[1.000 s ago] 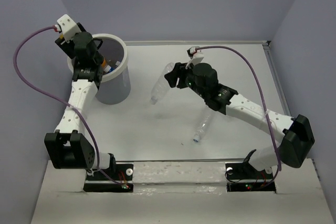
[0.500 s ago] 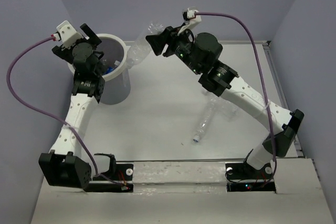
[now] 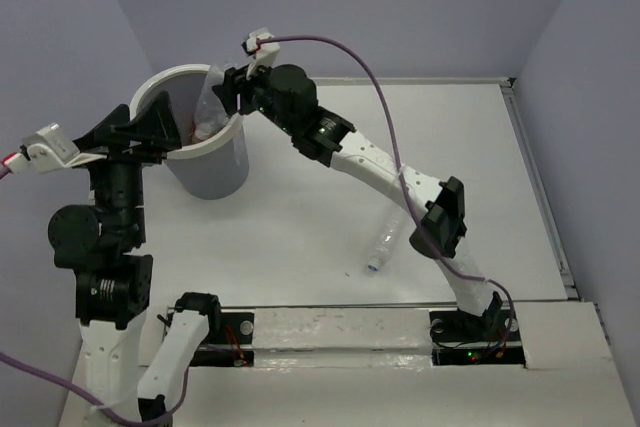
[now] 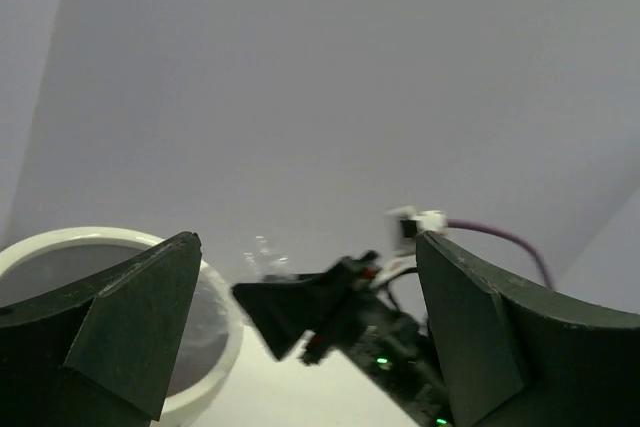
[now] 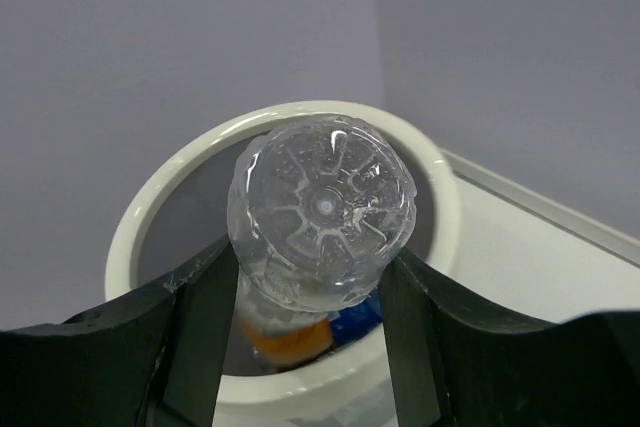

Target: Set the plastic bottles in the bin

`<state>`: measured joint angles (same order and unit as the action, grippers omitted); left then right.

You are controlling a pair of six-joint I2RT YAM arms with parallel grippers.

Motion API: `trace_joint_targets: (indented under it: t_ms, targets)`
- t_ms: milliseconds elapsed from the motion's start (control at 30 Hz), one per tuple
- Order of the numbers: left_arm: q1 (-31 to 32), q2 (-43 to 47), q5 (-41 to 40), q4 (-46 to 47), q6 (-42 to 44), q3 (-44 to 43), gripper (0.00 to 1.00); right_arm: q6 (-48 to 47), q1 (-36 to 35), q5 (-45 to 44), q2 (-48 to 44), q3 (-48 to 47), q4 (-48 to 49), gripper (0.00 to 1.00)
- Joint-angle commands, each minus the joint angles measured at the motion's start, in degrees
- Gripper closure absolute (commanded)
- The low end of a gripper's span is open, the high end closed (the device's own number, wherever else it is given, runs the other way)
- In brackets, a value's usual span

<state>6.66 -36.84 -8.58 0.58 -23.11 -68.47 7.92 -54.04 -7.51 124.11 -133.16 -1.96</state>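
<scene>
Next, the left gripper lowers to the right in the top view onto the tabletop bottle's clear body [image 3: 388, 236], since it lies below the gripper on that side.
The bin [image 3: 215, 172] stands at the far left of the table. Over its mouth my right gripper [image 3: 225, 97] is shut on a clear crinkled plastic bottle [image 3: 209, 107]. The right wrist view shows that bottle's ribbed base [image 5: 322, 207] between both fingers of the right gripper [image 5: 310, 262], above the bin's white rim [image 5: 130, 227]. An orange-yellow bottle [image 5: 290, 339] with a blue label lies inside the bin. Another clear bottle [image 3: 385, 242] lies on the table, right of centre. My left gripper [image 3: 150, 127] hangs open and empty just left of the bin, raised above the rim [image 4: 60, 242].
Grey walls close in the table at the back and on both sides. The right arm [image 3: 380, 172] stretches diagonally across the middle of the table. In the left wrist view, the right gripper [image 4: 300, 302] shows between my open left fingers [image 4: 130, 317].
My right arm has carried the clear bottle from mid-table leftward to over the bin. My left gripper has opened and risen higher above the level of the bin's rim.
</scene>
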Motion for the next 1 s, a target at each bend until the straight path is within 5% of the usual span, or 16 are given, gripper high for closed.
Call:
trace_joint_targets:
  t_ms: [0, 100, 233, 433, 600, 667, 767, 800, 900, 967]
  targets:
    - [-0.06, 2.73, 13.75, -6.28, -2.2, 0.71, 0.01, -4.58, -3.61, 1.27, 4.72, -8.76, -0.86, 0.36]
    - [-0.06, 2.04, 24.81, -9.36, -2.29, -4.29, 0.01, -5.55, -4.23, 2.85, 5.26, -10.62, -2.08, 0.15]
    - [-0.06, -0.16, 42.56, -10.25, -3.6, -6.76, 0.01, -6.34, -4.23, 1.97, -2.17, -5.64, -3.93, 0.09]
    - [-0.06, -0.69, 49.97, -9.72, -4.4, -3.26, 0.01, -2.57, -0.1, 0.39, -22.04, 24.22, -2.79, 0.17]
    - [3.27, -3.05, 51.21, -7.09, -4.75, 0.78, 0.01, 4.71, 12.01, -1.11, -44.16, 51.38, -3.05, 0.39]
    - [10.08, -4.46, 46.13, -6.82, -3.79, 3.24, 0.01, 5.61, 16.57, -3.98, -49.38, 61.77, -5.5, 0.56]
    - [22.83, -8.94, 30.38, -6.82, -1.06, 5.8, 0.01, 6.75, 20.89, -7.52, -56.25, 70.65, -10.6, 0.66]
    - [33.49, -12.69, 25.24, -7.34, -0.19, 5.71, 0.01, 7.36, 23.95, -7.26, -58.35, 74.41, -11.92, 0.66]
    - [49.27, -22.61, 4.76, -9.8, 2.63, 3.96, 0.01, 8.77, 28.28, -6.29, -60.56, 78.48, -13.16, 0.66]
    - [52.48, -28.69, -1.32, -9.81, 2.64, 3.25, 0.01, 9.04, 32.32, -4.64, -61.8, 80.77, -14.13, 0.62]
